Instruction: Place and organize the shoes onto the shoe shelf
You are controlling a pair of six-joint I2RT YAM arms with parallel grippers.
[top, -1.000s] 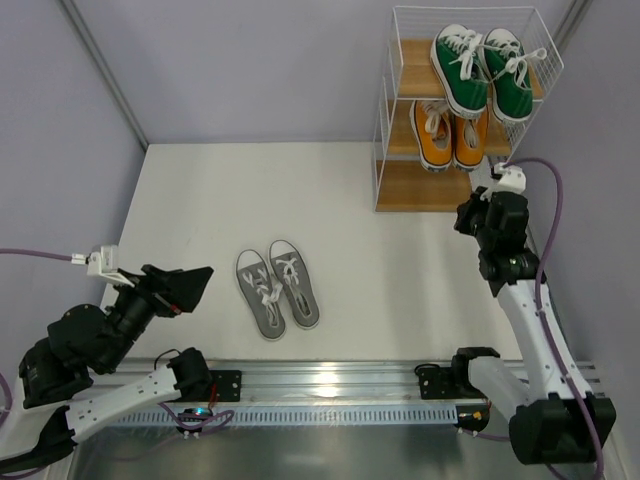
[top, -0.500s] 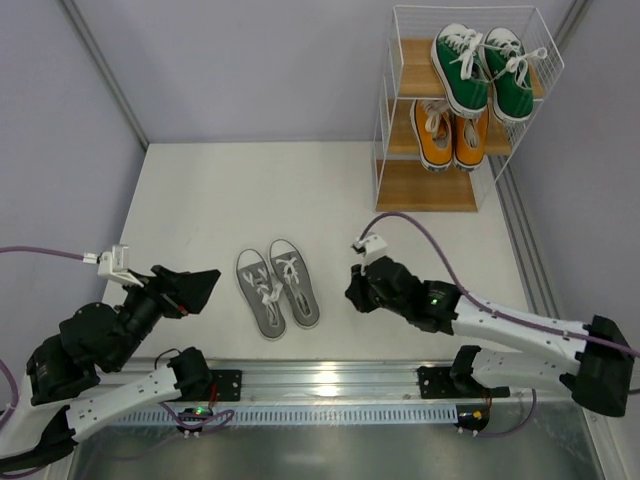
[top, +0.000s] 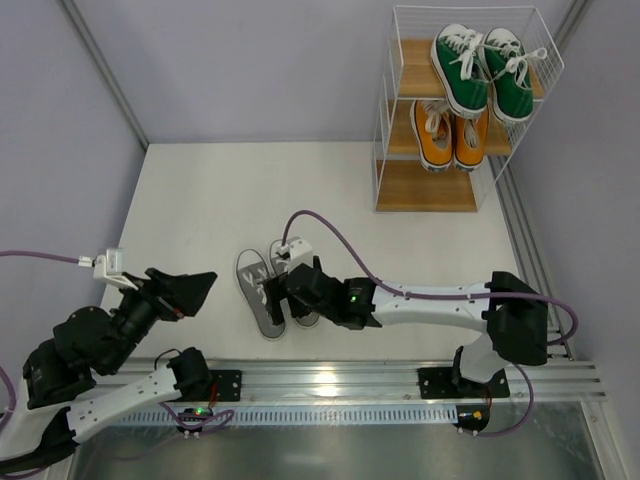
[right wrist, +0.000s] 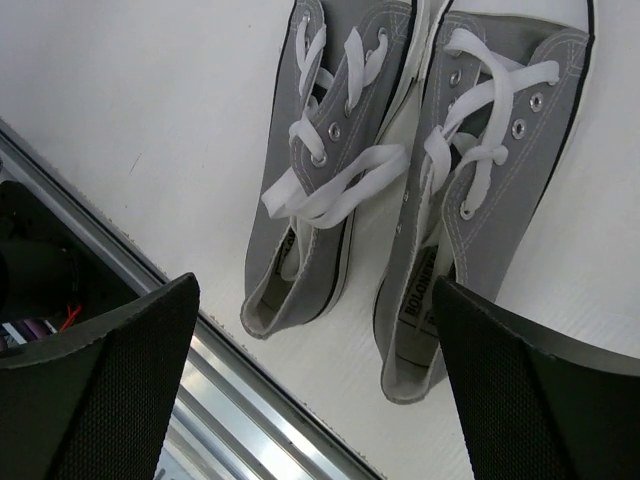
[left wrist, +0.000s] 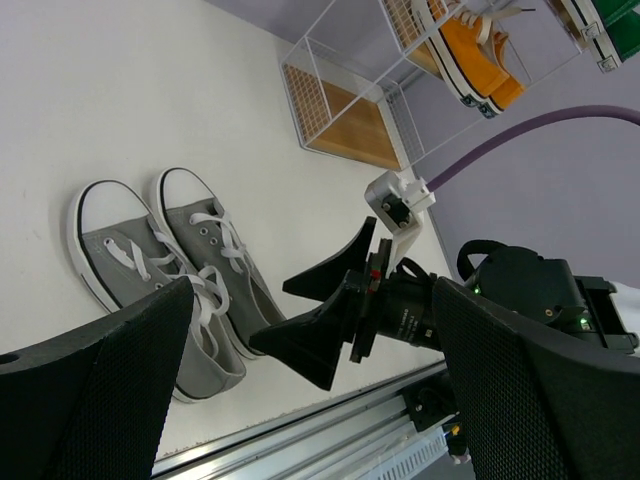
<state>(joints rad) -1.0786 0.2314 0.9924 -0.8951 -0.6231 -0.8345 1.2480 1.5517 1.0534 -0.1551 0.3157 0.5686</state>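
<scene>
My right gripper comes down over the grey shoes' adjoining inner sides next, one finger into each shoe, and closes, since they lie side by side with open tops.
The grey shoes [top: 252,270] lie side by side on the white table, toes pointing away from me, laces loose. My right gripper [top: 282,292] hangs open just above their heel ends; in the right wrist view both grey shoes [right wrist: 330,170] lie between and beyond its spread fingers, and nothing is held by the gripper [right wrist: 320,390]. My left gripper [top: 185,290] stands open and empty to the left of the pair. The shoe shelf [top: 385,150] stands at the back right, with the green shoes [top: 480,65] on its top board, the orange shoes [top: 450,130] on the middle board and a bare bottom board [top: 428,187].
A metal rail [top: 330,380] runs along the table's near edge, close behind the grey heels. The right arm [top: 430,300] stretches low across the front of the table. Grey walls close in on both sides, with a slanted post [top: 105,75] at the back left.
The right arm has swung from beside the shelf, leftward across the table, to the grey pair, and its jaws have gone from shut to open. The left gripper has barely shifted.
</scene>
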